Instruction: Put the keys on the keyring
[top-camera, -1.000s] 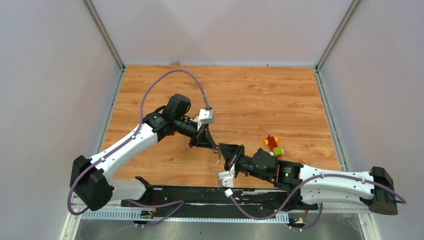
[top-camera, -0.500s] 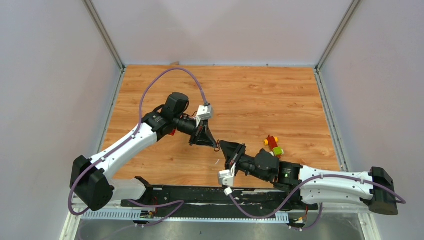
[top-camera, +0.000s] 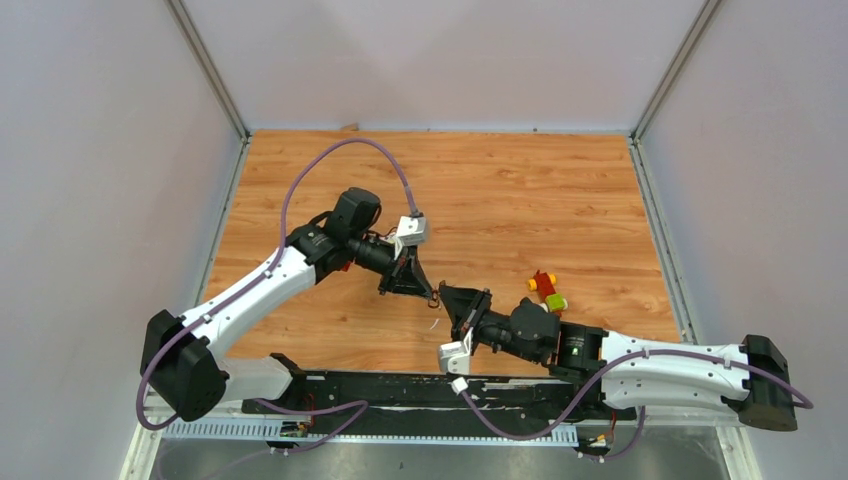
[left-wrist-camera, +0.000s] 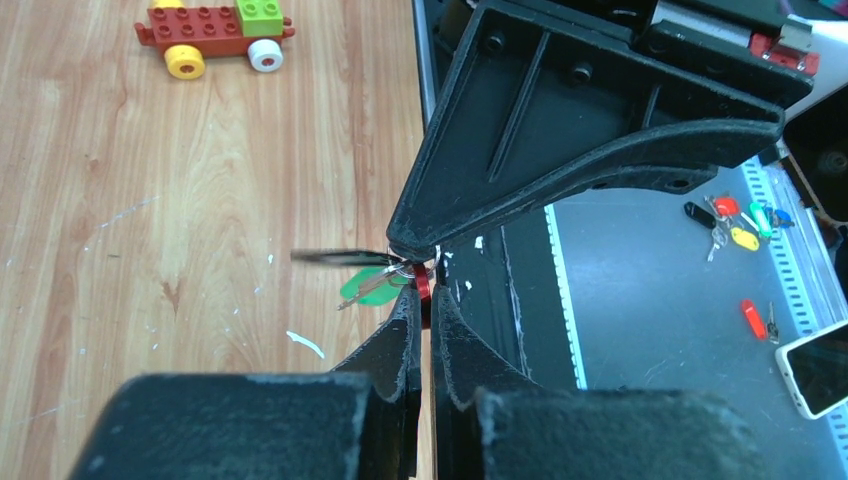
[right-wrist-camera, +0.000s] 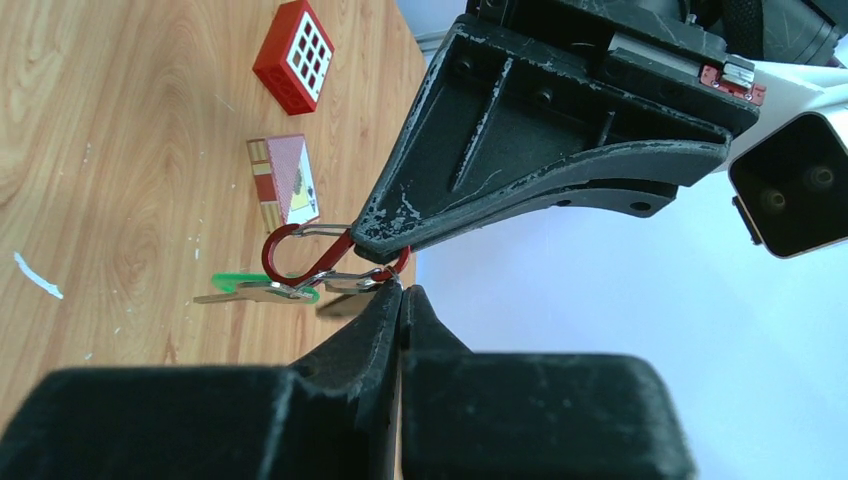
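Note:
I should tilt my left gripper down next, lower it to the bare wood below it and let go there, because both keys hang on the red keyring (left-wrist-camera: 423, 283).
Both grippers meet tip to tip above the middle of the table. My left gripper (top-camera: 431, 296) is shut on the red keyring (left-wrist-camera: 423, 283), a red wire hook that also shows in the right wrist view (right-wrist-camera: 290, 252). The green key (left-wrist-camera: 362, 289) hangs from the keyring, its blade level (right-wrist-camera: 255, 291). My right gripper (top-camera: 444, 293) is shut at the keyring's end, its tips (right-wrist-camera: 400, 292) pinching the small metal ring of a second key (right-wrist-camera: 350, 283). That key shows as a dark blurred bar (left-wrist-camera: 340, 257), apparently the black key.
A red-yellow-green toy block car (top-camera: 545, 289) stands right of the grippers. A red box with white squares (right-wrist-camera: 295, 55) and a small thick block with a picture on it lie on the wood. The black base rail (top-camera: 400, 390) runs along the near edge.
The two grippers stay tip to tip on the keyring. The joined tips have shifted only slightly.

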